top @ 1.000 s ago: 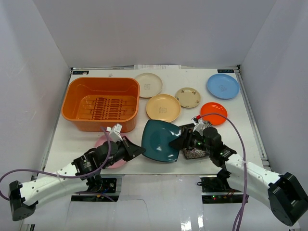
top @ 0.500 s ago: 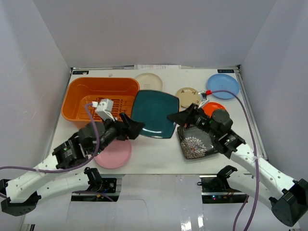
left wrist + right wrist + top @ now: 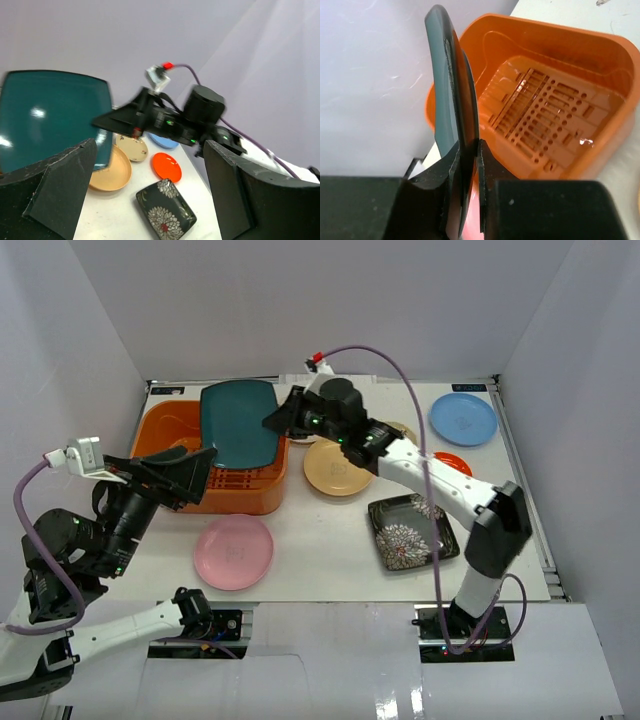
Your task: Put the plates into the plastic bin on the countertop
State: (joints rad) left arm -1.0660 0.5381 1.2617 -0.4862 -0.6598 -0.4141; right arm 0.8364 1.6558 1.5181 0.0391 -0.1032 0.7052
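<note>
Next, the right gripper goes down, moving left in the top view, toward the bin's slotted bottom to release the teal plate [image 3: 238, 422], since it still hangs above the bin.
The square teal plate [image 3: 238, 422] hangs tilted over the orange plastic bin [image 3: 165, 465], with my right gripper [image 3: 280, 422] shut on its right edge. In the right wrist view the teal plate [image 3: 451, 95] stands edge-on between my right gripper's [image 3: 469, 150] fingers, above the bin [image 3: 560, 75]. My left gripper [image 3: 200, 472] is raised at the left, open and holding nothing. Its wrist view shows the teal plate [image 3: 50, 117] beyond the left gripper [image 3: 150, 145]. On the white countertop [image 3: 330, 560] lie a pink plate [image 3: 233, 551] and a black floral plate [image 3: 410, 532].
A tan plate [image 3: 338, 465] lies right of the bin, partly under my right arm. A cream plate [image 3: 392, 440], an orange plate [image 3: 450, 464] and a blue plate [image 3: 463, 419] lie at the back right. White walls close in the countertop on three sides.
The teal plate rose from the front middle of the countertop and moved back-left over the bin. The left gripper opened, let go of it and drew back left; the right gripper closed on it.
</note>
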